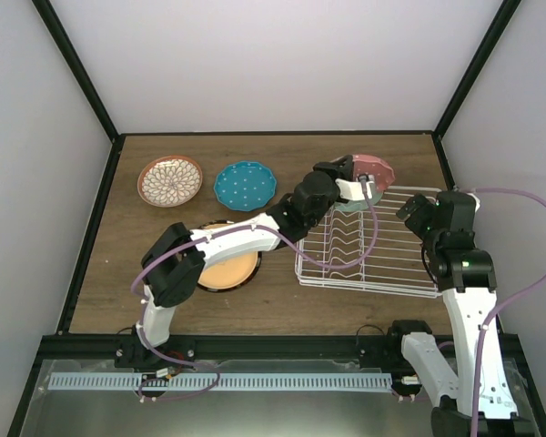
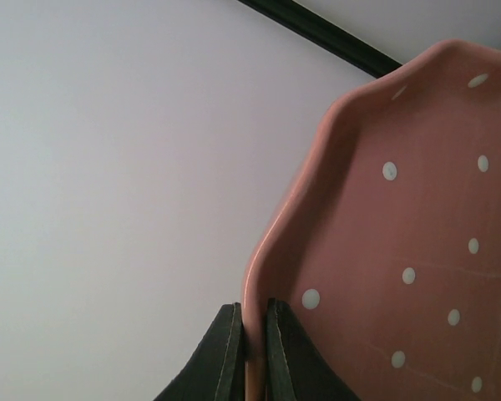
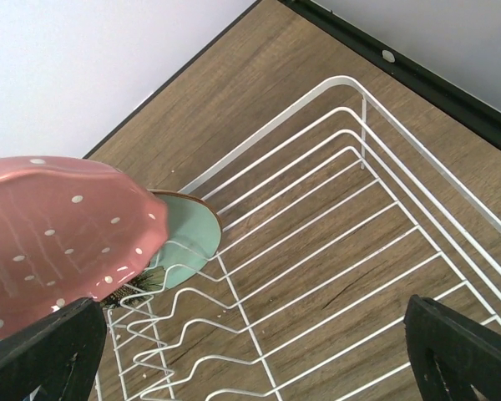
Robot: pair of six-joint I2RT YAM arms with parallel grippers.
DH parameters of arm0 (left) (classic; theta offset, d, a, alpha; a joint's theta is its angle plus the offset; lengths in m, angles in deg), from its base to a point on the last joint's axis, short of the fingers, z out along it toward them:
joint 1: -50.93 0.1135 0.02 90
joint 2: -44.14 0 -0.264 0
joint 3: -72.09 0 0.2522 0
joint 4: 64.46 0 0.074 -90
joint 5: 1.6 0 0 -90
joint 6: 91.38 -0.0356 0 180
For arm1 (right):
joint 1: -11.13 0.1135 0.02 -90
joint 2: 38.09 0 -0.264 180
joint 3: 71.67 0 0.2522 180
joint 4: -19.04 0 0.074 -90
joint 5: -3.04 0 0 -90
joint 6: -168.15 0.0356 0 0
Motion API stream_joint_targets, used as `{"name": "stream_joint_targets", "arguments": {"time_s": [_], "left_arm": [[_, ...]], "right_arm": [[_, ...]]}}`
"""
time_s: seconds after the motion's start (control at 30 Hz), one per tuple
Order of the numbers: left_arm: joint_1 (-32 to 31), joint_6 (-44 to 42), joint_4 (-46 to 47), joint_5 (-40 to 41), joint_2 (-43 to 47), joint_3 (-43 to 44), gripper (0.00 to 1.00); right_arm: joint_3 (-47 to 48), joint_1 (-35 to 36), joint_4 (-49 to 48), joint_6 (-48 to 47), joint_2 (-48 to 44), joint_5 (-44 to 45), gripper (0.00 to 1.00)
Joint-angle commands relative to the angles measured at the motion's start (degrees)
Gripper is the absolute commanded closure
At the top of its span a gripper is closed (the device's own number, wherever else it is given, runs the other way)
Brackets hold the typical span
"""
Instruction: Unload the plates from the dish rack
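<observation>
The left gripper swings left in the top view next, tips the red-pink plate (image 1: 375,169) flat and brings it down onto the teal dotted plate (image 1: 246,186), whose wavy rim matches.
My left gripper (image 1: 364,185) is shut on the rim of the red-pink white-dotted plate (image 1: 375,169), held lifted over the far left end of the white wire dish rack (image 1: 382,259). In the left wrist view both fingers (image 2: 225,351) pinch the plate's edge (image 2: 401,251). The pale green plate (image 1: 349,207) stands in the rack's tines, below the lifted plate (image 3: 58,234); it also shows in the right wrist view (image 3: 188,234). My right gripper (image 1: 417,215) is open and empty above the rack's right side (image 3: 250,359). The plain pink plate is not in view.
On the table left of the rack lie the petal-patterned plate (image 1: 170,180), the teal dotted plate (image 1: 245,185) and the tan dark-rimmed plate (image 1: 229,270), the last partly under my left arm. Black frame posts and walls close in the table.
</observation>
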Motion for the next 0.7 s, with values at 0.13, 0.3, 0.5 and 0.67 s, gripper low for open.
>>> {"name": "stream_joint_targets", "arguments": {"time_s": [0.13,0.3,0.5,0.67], "left_arm": [[1.13,3.16,6.87,2.24,3.71,10.13,0.96],[2.09,9.38,-0.87,0.67,6.19,13.08,0.96],[5.70,18.77,-12.56,-1.10,9.44,17.14,0.96],[12.35,27.36,-23.11,-3.24,10.57,22.62,0.96]], "right_arm": [[0.09,-0.29,-2.34,0.05,1.00,0.04,0.00],[-0.33,-0.28,-2.57,0.22,1.13,-0.18,0.00],[-0.96,-0.28,-2.77,0.49,0.95,-0.43,0.00],[-1.24,-0.28,-3.31,0.58,1.37,-1.12,0.00]]}}
